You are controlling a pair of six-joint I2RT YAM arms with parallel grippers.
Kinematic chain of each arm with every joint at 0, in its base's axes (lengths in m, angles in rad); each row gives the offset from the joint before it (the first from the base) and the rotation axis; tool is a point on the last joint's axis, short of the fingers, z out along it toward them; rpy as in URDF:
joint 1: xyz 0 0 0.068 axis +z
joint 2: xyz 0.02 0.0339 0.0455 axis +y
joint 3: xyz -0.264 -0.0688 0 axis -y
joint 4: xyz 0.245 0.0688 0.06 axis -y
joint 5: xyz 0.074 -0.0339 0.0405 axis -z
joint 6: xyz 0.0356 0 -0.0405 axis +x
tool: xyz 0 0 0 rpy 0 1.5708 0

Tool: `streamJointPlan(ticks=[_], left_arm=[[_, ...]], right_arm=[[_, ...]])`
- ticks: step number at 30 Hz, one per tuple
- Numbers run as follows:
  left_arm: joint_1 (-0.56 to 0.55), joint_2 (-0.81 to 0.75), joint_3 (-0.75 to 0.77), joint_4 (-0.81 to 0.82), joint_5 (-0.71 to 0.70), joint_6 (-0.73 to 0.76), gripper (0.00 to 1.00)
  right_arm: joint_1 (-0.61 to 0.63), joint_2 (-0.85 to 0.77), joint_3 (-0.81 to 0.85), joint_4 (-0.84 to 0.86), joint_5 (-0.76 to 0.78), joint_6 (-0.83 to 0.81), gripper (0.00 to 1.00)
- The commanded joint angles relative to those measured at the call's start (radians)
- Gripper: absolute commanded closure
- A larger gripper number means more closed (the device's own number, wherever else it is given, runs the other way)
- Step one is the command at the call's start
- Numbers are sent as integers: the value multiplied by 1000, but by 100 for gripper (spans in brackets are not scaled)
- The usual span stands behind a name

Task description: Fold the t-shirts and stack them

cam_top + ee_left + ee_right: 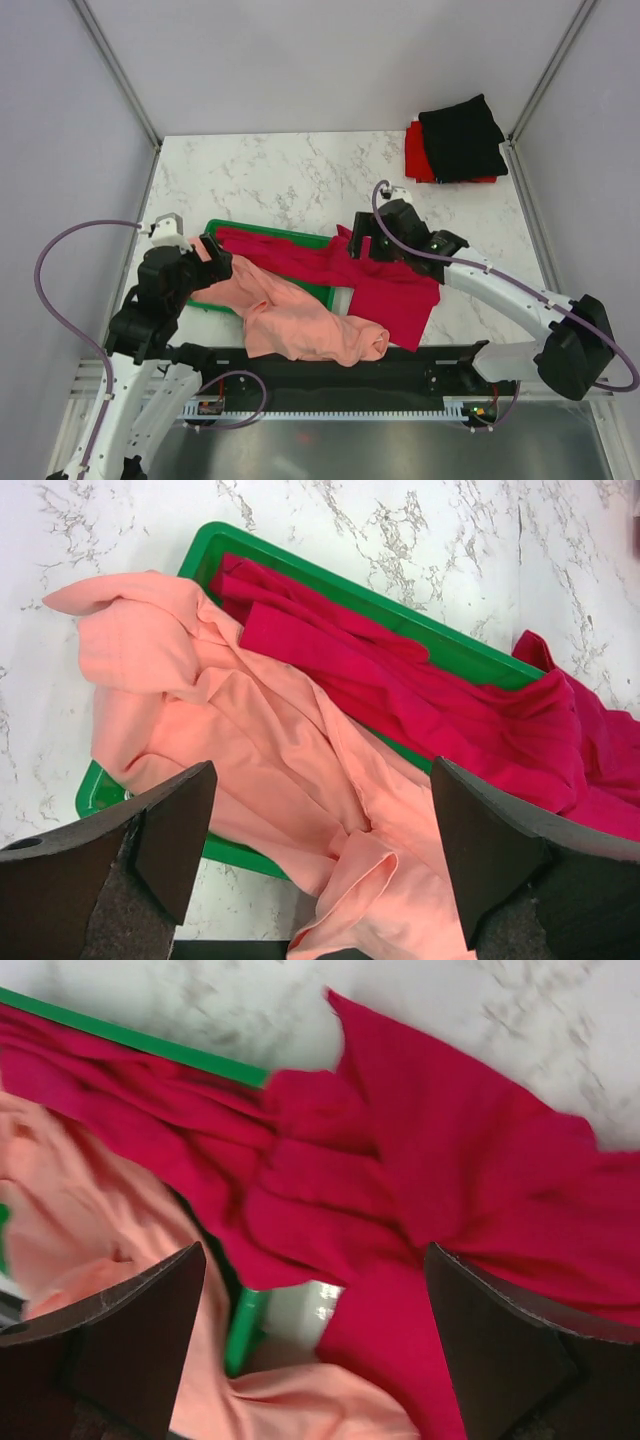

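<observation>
The robot's right gripper should go down next, onto the crimson t-shirt's folds past the end of the tray.
A crimson t-shirt lies crumpled, half in the green tray and half spilling right onto the marble. A salmon-pink t-shirt drapes over the tray's near rim toward the table's front edge. At the back right, a folded black t-shirt rests on a folded bright red one. My left gripper hangs open just above the salmon-pink cloth, holding nothing. My right gripper stands open over the crimson cloth, with nothing between its fingers.
The tray's green rim shows beyond the cloth, also in the right wrist view. Grey enclosure walls close off the left, back and right. Bare marble lies behind the tray. A black strip runs along the front edge.
</observation>
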Motion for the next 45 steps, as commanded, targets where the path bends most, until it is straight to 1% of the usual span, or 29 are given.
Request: streamJointPlan(ticks=[1,4,9,14,19,25,26,27,29,30,31,32,33,35,36,37,39,40,41,42,43,44,45], left_arm=[[5,5,4,53,24,45,4],[5,14,-1,55,26,37,2],[5,14,-3,55,18,31,1],[5,1,-12,55,-5,22,0],[5,7,-18,53,-25,19,0],[6,8,-16,53,-25,19,1],[5,8,-16,52,-25,19,1],[5,8,-15,53,-25,19,1],[5,8,-16,53,-25,19,1],[5,8,-16,52,-25,19,1],[5,8,-15,53,-23,19,1],[5,8,-16,53,-25,19,1],[5,10,-15,52,-25,19,1],[5,7,-16,52,-26,17,1],[5,10,-15,52,-26,17,1],[6,10,-15,52,-31,17,1],[5,13,-16,50,-34,16,0],[5,17,-16,49,-37,14,0],[5,22,-18,50,-40,14,0],[5,27,-18,49,-54,14,0],[5,40,-18,44,-64,14,0],[5,48,-15,39,-77,14,0],[5,59,5,30,-98,11,0]], right_arm=[[-27,-65,-113,-12,51,-39,2],[-40,-68,-146,-44,52,-66,2],[-42,-2,-144,-81,49,-80,2],[-43,72,-138,-104,117,-85,2],[-50,202,-97,-128,154,-85,2],[-50,348,-69,-144,118,-76,3],[-50,359,-68,-147,120,-74,6],[-50,365,-66,-147,132,-77,22],[-50,354,-75,-127,132,-79,34],[-50,353,-75,-121,122,-83,50],[-51,354,-60,-117,106,-95,61],[-50,357,-49,-127,100,-100,70],[-50,353,-34,-131,95,-108,88],[-54,339,38,-168,104,-129,98],[-56,319,76,-188,109,-140,100],[-57,307,175,-229,115,-154,100],[-56,264,314,-277,111,-213,100],[-57,250,481,-318,102,-233,100],[-57,216,571,-335,117,-266,100],[-57,192,739,-350,152,-267,100],[-57,160,799,-343,190,-261,100],[-57,80,836,-314,282,-255,100],[-57,37,856,-276,314,-258,100]])
